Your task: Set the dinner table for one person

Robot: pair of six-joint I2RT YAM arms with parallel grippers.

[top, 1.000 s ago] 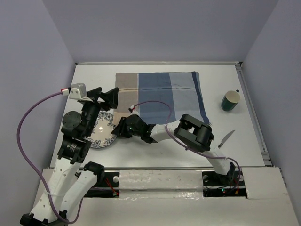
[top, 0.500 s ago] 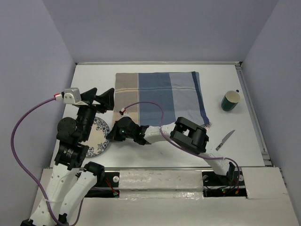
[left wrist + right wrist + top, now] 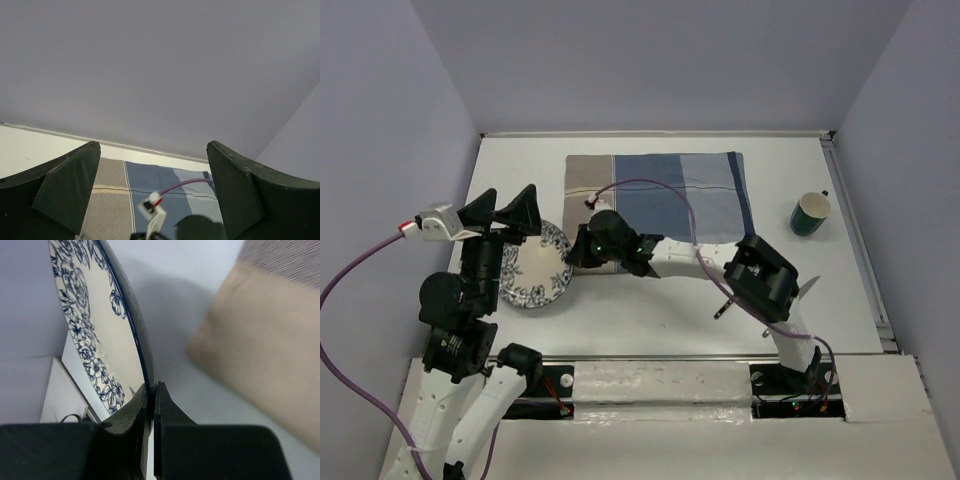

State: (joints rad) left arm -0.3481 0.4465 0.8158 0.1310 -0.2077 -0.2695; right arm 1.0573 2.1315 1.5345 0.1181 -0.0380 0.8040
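My right gripper has the plate [image 3: 538, 268] hanging beside the placemat, so I will move it outward and to the right in the top view, lower it onto the blue band [image 3: 645, 209] and release.
A blue-and-white floral plate [image 3: 538, 268] hangs above the white dinner table [image 3: 650, 315] at the left, just off the placemat's left edge. My right gripper [image 3: 573, 258] is shut on the plate's right rim; in the right wrist view its fingers [image 3: 151, 390] pinch the rim of the plate [image 3: 95, 330]. My left gripper [image 3: 507, 210] is open and empty, raised to the left of the plate; its view looks over the placemat [image 3: 112, 190] toward the back wall.
A tan-and-blue striped placemat [image 3: 665, 200] lies at the back centre. A green mug [image 3: 810, 213] stands at the right. A knife [image 3: 807, 288] lies right of my right arm's elbow. A metal rail edges the table's right side.
My right gripper has carried the plate up and toward the far side, closer to the placemat. My left arm has drawn back to the left, away from the plate.
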